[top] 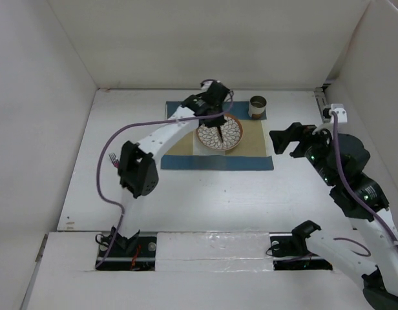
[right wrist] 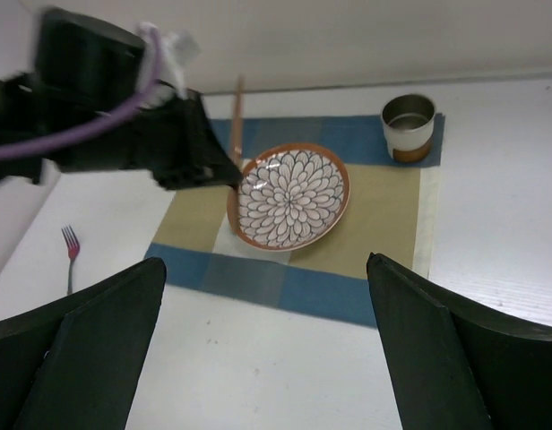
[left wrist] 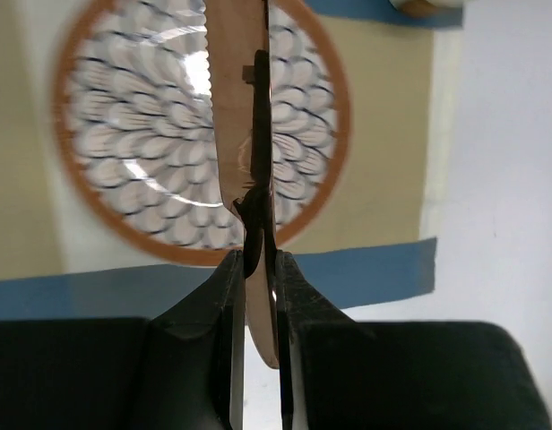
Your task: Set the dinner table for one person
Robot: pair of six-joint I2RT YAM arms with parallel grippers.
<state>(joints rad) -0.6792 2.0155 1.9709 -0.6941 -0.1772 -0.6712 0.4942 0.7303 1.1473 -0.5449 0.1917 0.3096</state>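
The left gripper moves across next, lowers the knife (left wrist: pixel 240 107) and releases it, since the mat's empty tan strip (left wrist: pixel 383 161) lies below the gripper, to its right in the top view.
My left gripper (top: pixel 218 118) is shut on a copper-coloured knife (left wrist: pixel 240 107) and holds it over the flower-patterned plate (top: pixel 228 134), blade pointing out over the plate (left wrist: pixel 124 134). From the right wrist view the knife (right wrist: pixel 237 116) stands at the plate's (right wrist: pixel 294 195) left rim. The plate lies on a blue-and-tan checked placemat (top: pixel 251 155) on the white dinner table (top: pixel 205 200). A cup (top: pixel 258 106) stands at the mat's far right corner. A fork (top: pixel 113 158) lies on the table left of the mat. My right gripper (top: pixel 283 142) is open and empty, right of the mat.
White wall panels enclose the table on the left, back and right. The left arm's elbow (top: pixel 136 169) hangs over the table beside the fork. A small white fitting (top: pixel 335 111) sits by the right wall.
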